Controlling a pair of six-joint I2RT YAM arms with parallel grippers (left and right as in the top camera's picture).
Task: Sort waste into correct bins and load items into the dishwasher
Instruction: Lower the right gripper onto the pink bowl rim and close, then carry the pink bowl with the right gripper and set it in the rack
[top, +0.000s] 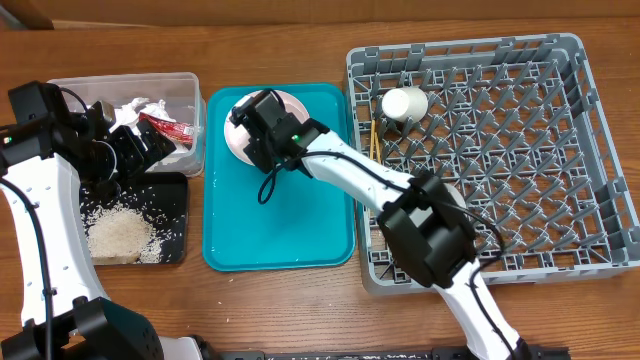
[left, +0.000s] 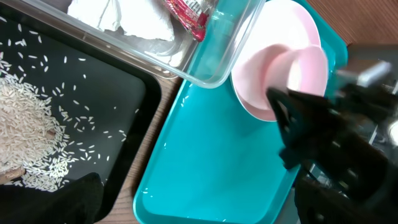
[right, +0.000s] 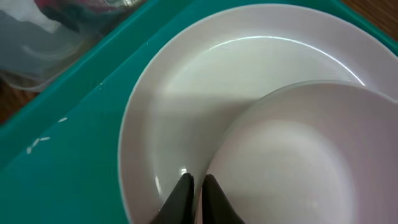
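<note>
The pink bowl next rises over the dish rack in my right gripper and tilts. Then it comes down onto the dish rack's wires (top: 424, 148) beside the white cup, because they stand empty.
My right gripper (right: 198, 183) is shut on the rim of the pink bowl (right: 298, 155), one finger inside and one outside. The bowl hangs tilted just above the pale pink plate (right: 186, 106) at the far end of the teal tray (top: 280, 220). My left gripper (top: 150, 150) is open and empty, over the edge between the clear tub (top: 190, 90) and the black tray (top: 175, 215). The tub holds white napkins (top: 135, 108) and a red sauce packet (top: 168, 127). Rice (top: 120, 235) lies in the black tray. The grey metal bowl is not clearly visible.
The grey dish rack (top: 590, 120) stands on the right with a white cup (top: 405, 103) and the chopsticks (top: 375, 140) near its far left corner. My right arm crosses its left side. A few rice grains lie on the teal tray.
</note>
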